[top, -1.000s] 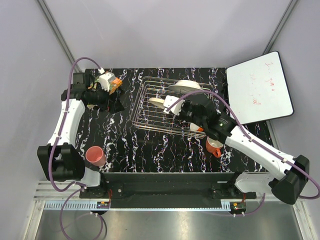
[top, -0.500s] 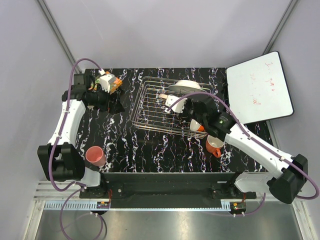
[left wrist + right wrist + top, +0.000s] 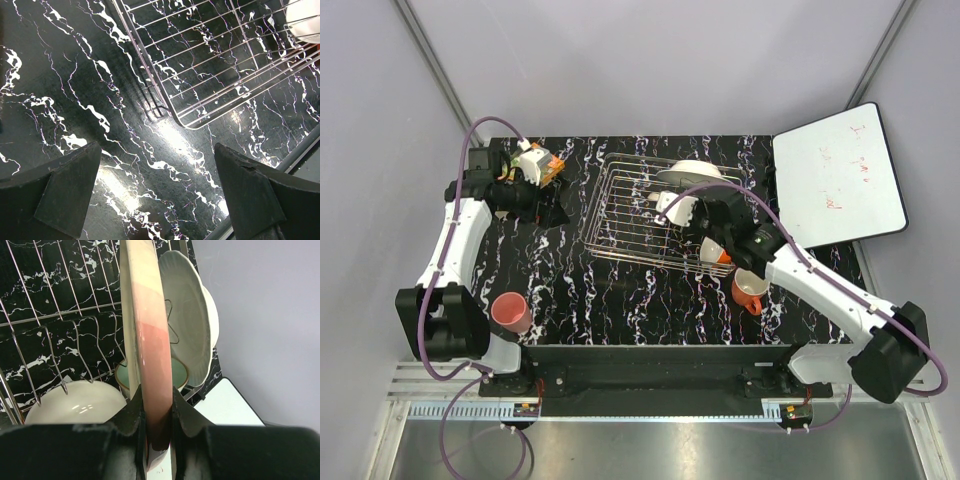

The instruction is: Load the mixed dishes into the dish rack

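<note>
The right gripper moves down next and settles the edge of the pink-cream plate [image 3: 150, 335] among the rack's wires, upright in line with them, beside the white plate.
The dish rack [image 3: 625, 215] stands at mid table. My right gripper [image 3: 675, 208] is over its right part, shut on the pink-cream plate [image 3: 150, 335], which it holds upright on edge among the rack wires [image 3: 50, 315]. Just beyond it the white plate [image 3: 187, 315] stands upright in the rack [image 3: 695, 172]. The pale green bowl [image 3: 177, 375] and the cream bowl [image 3: 75, 402] lie low in the rack. The orange mug [image 3: 750, 290] sits on the table, right of the rack. The pink tumbler [image 3: 510, 312] stands near left. My left gripper [image 3: 157, 200] is open and empty, left of the rack.
The orange-green snack packet [image 3: 542, 165] lies at the far left by my left arm. The white board [image 3: 838, 175] lies at the far right, partly off the table. The rack's near corner [image 3: 190, 122] shows in the left wrist view.
My right gripper has carried the pink-cream plate a little right, toward the white plate, and turned it more upright. The left arm has not moved.
</note>
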Tool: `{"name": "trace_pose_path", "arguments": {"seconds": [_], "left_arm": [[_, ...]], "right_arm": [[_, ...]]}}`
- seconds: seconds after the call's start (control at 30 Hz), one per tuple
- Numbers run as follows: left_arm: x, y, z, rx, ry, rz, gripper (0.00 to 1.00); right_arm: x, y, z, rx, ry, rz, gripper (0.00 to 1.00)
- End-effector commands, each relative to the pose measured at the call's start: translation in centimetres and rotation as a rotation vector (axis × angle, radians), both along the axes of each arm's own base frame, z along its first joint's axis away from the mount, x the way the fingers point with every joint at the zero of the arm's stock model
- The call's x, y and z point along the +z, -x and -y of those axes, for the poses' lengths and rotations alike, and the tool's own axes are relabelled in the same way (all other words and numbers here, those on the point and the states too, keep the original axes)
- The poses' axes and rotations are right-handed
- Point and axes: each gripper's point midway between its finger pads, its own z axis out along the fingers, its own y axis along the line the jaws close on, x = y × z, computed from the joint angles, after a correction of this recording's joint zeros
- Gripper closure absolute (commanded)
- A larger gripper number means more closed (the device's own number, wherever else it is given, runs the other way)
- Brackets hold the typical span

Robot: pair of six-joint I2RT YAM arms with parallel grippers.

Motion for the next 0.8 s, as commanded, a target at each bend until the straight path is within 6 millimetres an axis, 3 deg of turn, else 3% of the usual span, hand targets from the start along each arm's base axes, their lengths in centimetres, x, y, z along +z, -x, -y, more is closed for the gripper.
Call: {"name": "trace_pose_path", "arguments": {"seconds": [0.0, 0.37, 0.77], "left_arm": [[1.1, -1.0, 0.3, -0.019, 0.022, 0.055, 0.01], [0.6, -1.0, 0.3, -0.019, 0.022, 0.050, 0.01], [0.6, -0.9, 0.3, -0.024, 0.014, 0.060, 0.01]], "right_arm": [[3.3, -1.3, -1.0, 0.000, -0.122, 0.090, 1.00], [0.9, -2.0, -2.1, 0.055, -0.056, 0.049, 1.00], [-2.8, -4.3, -1.3, -0.012, 0.041, -0.017, 1.00]]}}
